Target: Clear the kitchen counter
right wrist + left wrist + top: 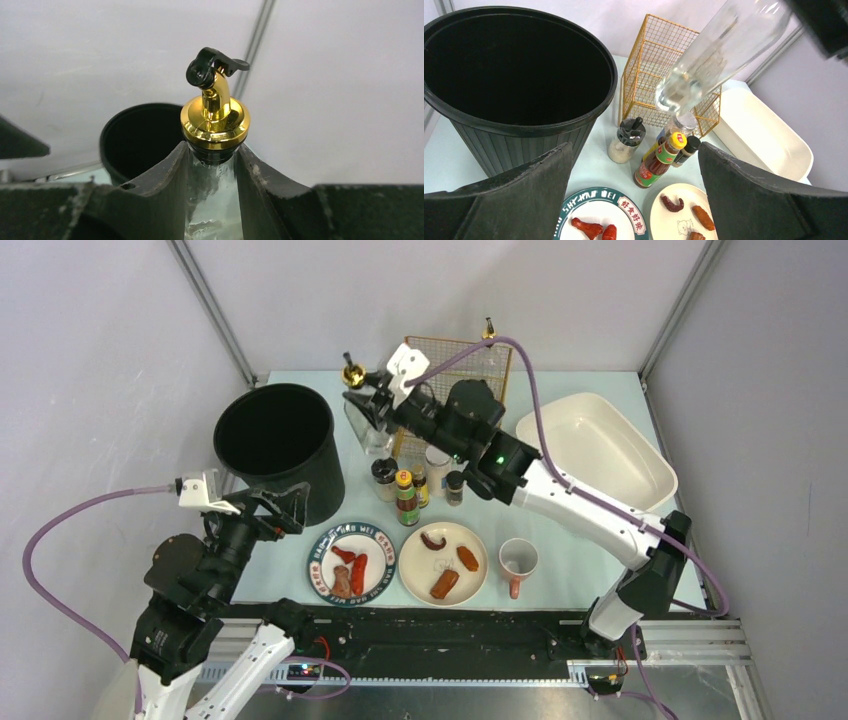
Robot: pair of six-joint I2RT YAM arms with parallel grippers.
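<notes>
I will next move the bottle in my right gripper outward, then lower it and let go of it in the basket's far top shelf (440, 352), because another gold pourer already stands at that end of the basket.
The pale mint kitchen counter (585, 575) carries condiments, plates and a mug. My right gripper (372, 403) is shut on the neck of a clear glass bottle (369, 432) with a gold pourer (352, 370). It holds the bottle tilted and off the counter, in front of the gold wire basket (470, 365). The right wrist view shows the fingers (167, 185) clamped on the glass neck (215, 200) just under the pourer (215, 120). My left gripper (285, 505) is open and empty beside the black bin (275, 440), above the green-rimmed plate (599, 197).
A shaker (384, 478), a sauce bottle (406, 497) and small jars (455, 487) stand mid-counter. The green-rimmed plate (352, 562) and a cream plate (443, 562) hold food. A mug (518, 560) is at the front right. A white tub (600, 450) is at the back right.
</notes>
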